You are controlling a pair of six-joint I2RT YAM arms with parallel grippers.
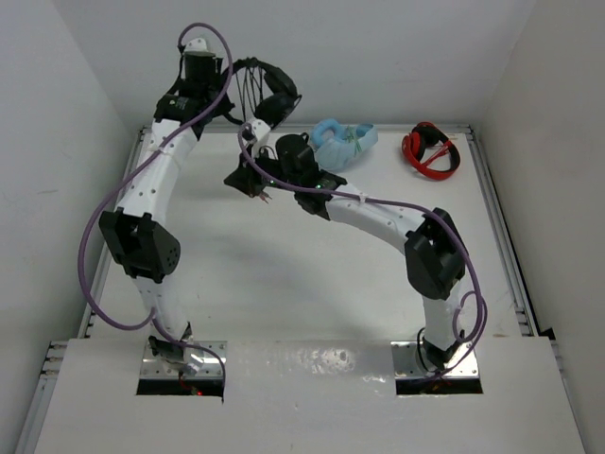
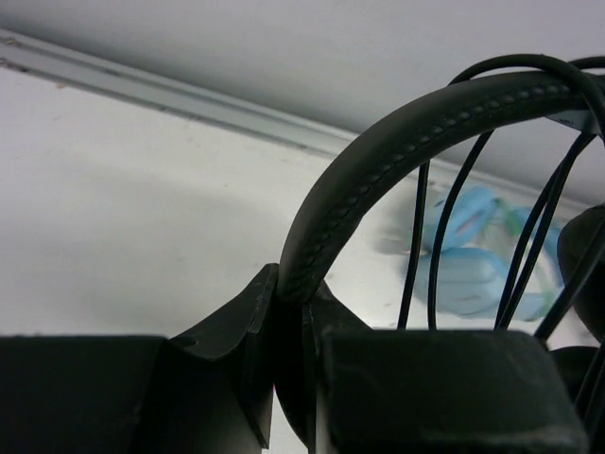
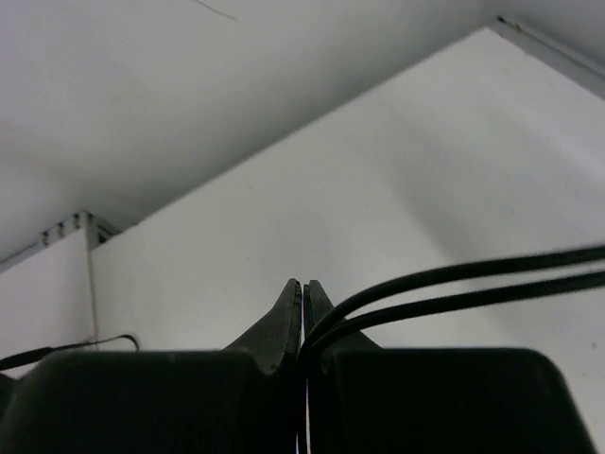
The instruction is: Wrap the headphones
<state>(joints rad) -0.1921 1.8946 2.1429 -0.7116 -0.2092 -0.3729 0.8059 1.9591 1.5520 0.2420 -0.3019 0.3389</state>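
My left gripper moves back and down next to release the headphones on the table by the table's nearest side bar. Several pieces of the cable already wrap the headband.
The black headphones (image 1: 276,95) hang in the air over the table's far left edge. My left gripper (image 1: 230,106) is shut on their stitched headband (image 2: 378,175), with its fingertips (image 2: 295,295) pinching the band's lower end. Several strands of the thin black cable (image 2: 416,236) run across the headband arc. My right gripper (image 1: 250,180) is a little nearer and lower, shut on two strands of the cable (image 3: 454,288) that leave its tips (image 3: 303,291) to the right. The coloured plugs (image 1: 269,197) dangle just below it.
Light-blue headphones (image 1: 342,142) lie at the back centre, just right of my right wrist, and also show blurred in the left wrist view (image 2: 473,270). Red-and-black headphones (image 1: 431,149) lie at the back right. White walls close in the table's far, left and right sides.
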